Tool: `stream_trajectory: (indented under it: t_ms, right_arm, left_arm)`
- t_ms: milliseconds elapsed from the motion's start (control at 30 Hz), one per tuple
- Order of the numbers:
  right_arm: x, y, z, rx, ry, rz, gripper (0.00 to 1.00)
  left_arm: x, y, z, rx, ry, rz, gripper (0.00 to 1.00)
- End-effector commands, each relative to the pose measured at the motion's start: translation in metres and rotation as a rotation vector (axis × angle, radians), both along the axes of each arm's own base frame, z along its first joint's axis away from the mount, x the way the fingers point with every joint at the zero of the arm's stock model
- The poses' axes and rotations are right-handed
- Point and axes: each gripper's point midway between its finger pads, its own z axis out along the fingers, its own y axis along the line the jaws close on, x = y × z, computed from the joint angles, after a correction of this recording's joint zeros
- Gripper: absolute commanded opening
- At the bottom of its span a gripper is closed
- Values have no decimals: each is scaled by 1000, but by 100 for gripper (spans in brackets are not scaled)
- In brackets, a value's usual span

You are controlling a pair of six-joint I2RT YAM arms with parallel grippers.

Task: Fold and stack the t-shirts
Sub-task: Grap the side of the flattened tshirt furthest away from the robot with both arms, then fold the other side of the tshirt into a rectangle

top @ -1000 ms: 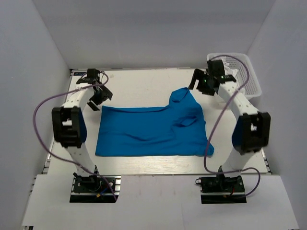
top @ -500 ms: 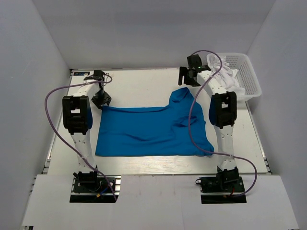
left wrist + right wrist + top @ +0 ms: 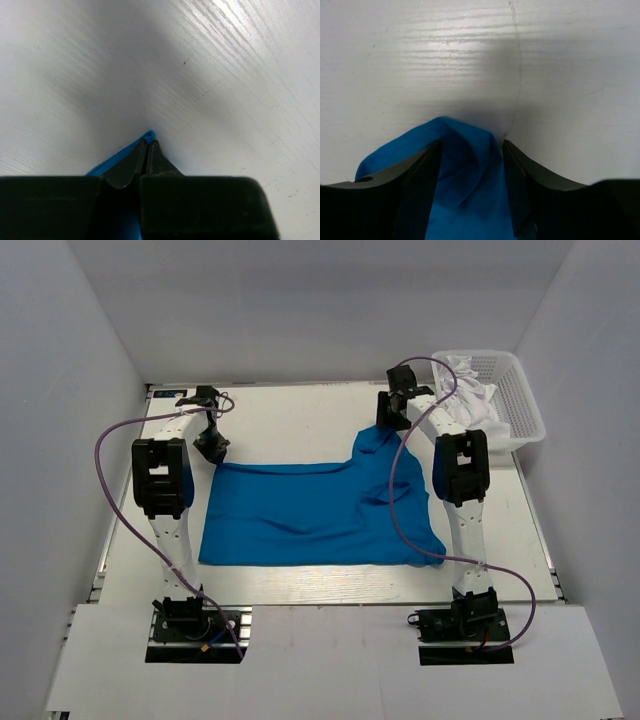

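Observation:
The shirt's edge (image 3: 214, 499) beside my left arm is back of my left gripper. My left gripper should next move back with the pinched corner of the shirt and let go of it over that edge.
A blue t-shirt (image 3: 300, 515) lies spread on the white table, its right part folded over toward the far right. My left gripper (image 3: 212, 448) sits at the shirt's far left corner. In the left wrist view its jaws (image 3: 148, 142) are shut on that blue corner (image 3: 112, 160), and the tip of the cloth pokes out past the fingertips. My right gripper (image 3: 388, 420) is down on the shirt's far right corner. In the right wrist view it (image 3: 470, 145) stands open, with a bunched fold of blue cloth (image 3: 465, 200) between its fingers.
A white plastic basket (image 3: 520, 405) holding white t-shirts (image 3: 470, 390) stands at the far right of the table (image 3: 290, 420). White walls enclose the table on three sides. Purple cables loop off both arms.
Both arms swung inward and came down onto the shirt's far corners. The left jaws closed on the left corner. The right jaws narrowed around the right corner's fold.

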Motion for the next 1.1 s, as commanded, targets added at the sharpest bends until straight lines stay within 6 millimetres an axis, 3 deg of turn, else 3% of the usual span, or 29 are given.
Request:
stream_trajectory:
  t_ms: [0, 67, 167, 233, 367, 467, 533, 667, 700, 767, 933, 967, 1000, 1033, 1067]
  right_arm:
    - [0, -8, 20, -11, -39, -25, 58]
    - [-2, -8, 21, -1, -41, -22, 54]
    - [-3, -7, 20, -4, -42, -19, 24]
    - [1, -4, 26, 11, -61, -22, 14]
    - [15, -3, 51, 17, -136, -16, 14]
    - [21, -5, 62, 1, -177, -20, 8]
    - [19, -7, 64, -11, -173, -16, 0]
    - [12, -14, 73, -31, -175, -20, 0]
    - [6, -16, 66, -42, -157, -19, 0]
    - [7, -17, 86, -36, -211, -16, 0]
    - [-15, -19, 104, -24, -254, 12, 0]
    - [-22, -18, 98, -22, -245, 23, 0]
    - [-31, -17, 110, 2, -264, 32, 0]
    - [-42, -15, 101, 13, -239, 51, 0]
    - [-46, -13, 114, 30, -267, 64, 0]
  left_arm:
    - [-1, -2, 6, -18, -8, 0, 3]
    - [1, -3, 6, -25, -15, -11, 0]
    - [1, -5, 6, -34, -15, -13, 0]
    - [1, -5, 6, -34, -15, -13, 0]
    - [0, -4, 13, -32, -25, -22, 0]
    - [4, -4, 21, -30, -53, -31, 0]
    - [4, -4, 22, -30, -53, -31, 0]
    - [2, -4, 28, -27, -62, -40, 0]
    - [3, -4, 37, -27, -83, -40, 0]
    - [-3, -3, 37, -24, -75, -49, 0]
    - [-13, -6, 49, -16, -90, -55, 0]
    - [-13, -6, 59, -16, -119, -56, 0]
    - [-20, -5, 56, -16, -106, -56, 0]
    - [-23, -5, 59, -16, -109, -56, 0]
    - [-25, -5, 68, -16, -136, -56, 0]
